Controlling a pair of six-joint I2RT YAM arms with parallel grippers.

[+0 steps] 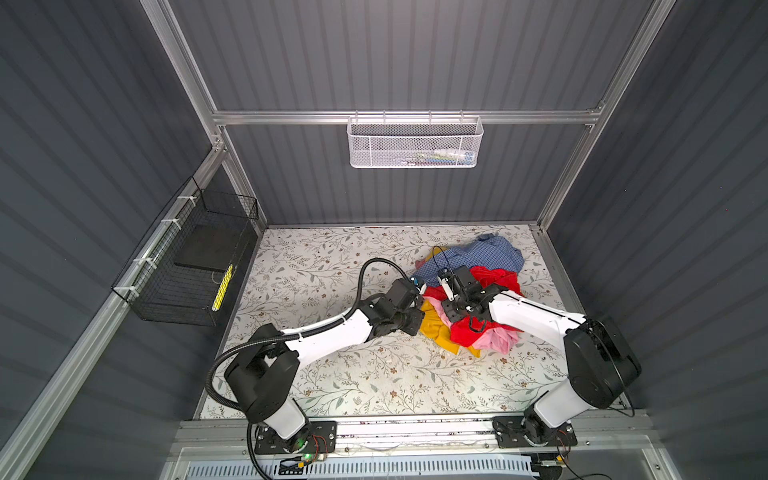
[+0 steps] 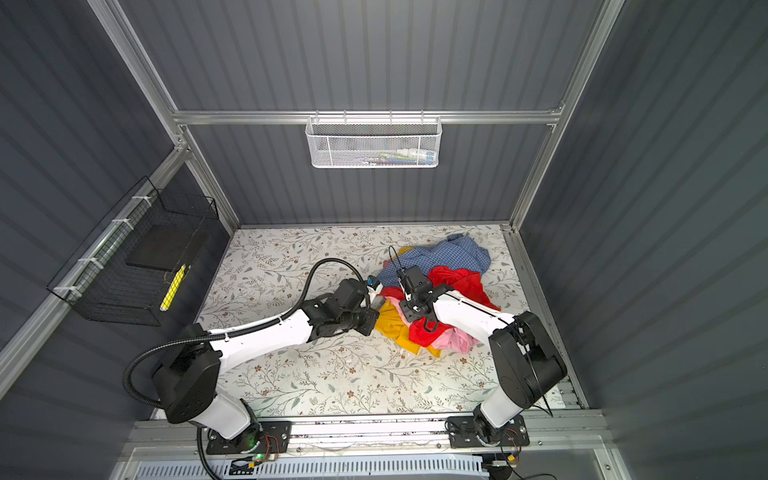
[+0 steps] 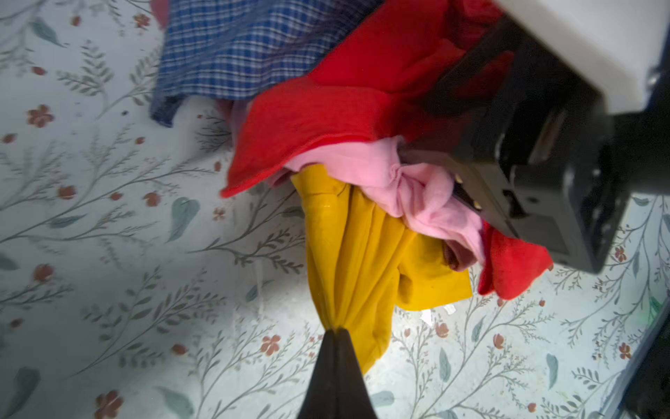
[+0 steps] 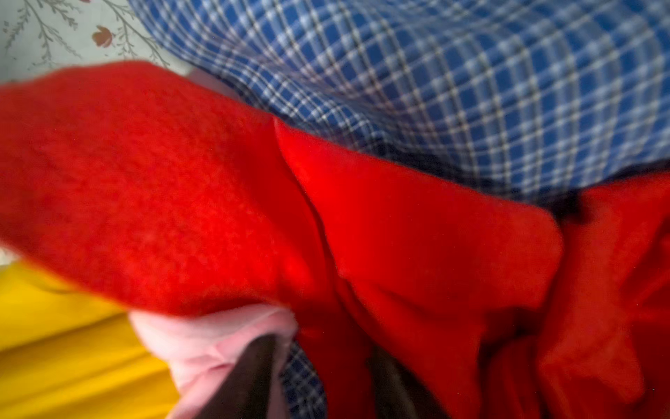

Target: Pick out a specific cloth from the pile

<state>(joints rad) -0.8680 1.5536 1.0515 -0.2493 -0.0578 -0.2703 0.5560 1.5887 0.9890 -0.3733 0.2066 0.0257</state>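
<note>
The yellow fold runs taut from under the pink cloth, so my left gripper will next pull up and away over the bare floral table and the fold will slip out of its fingers before they open.
The mustard-yellow cloth point(image 1: 434, 328) point(image 3: 362, 254) sticks out from the near left side of the pile point(image 1: 486, 257), under a bright red cloth point(image 3: 326, 119) and a light pink one point(image 3: 417, 188). My left gripper point(image 3: 335, 331) is shut on a bunched fold of the yellow cloth, which runs taut from the jaws into the heap. In both top views that gripper point(image 2: 376, 320) sits at the pile's left edge. My right gripper point(image 4: 322, 381) is pushed down into the heap point(image 1: 451, 309), its fingers apart with red and blue-checked fabric between them.
A blue-checked garment point(image 1: 486, 253) forms the far part of the heap on the floral table point(image 1: 316, 270). A black wire basket point(image 1: 195, 266) hangs on the left wall and a white mesh basket point(image 1: 415, 143) on the back rail. The two arms' wrists are close together.
</note>
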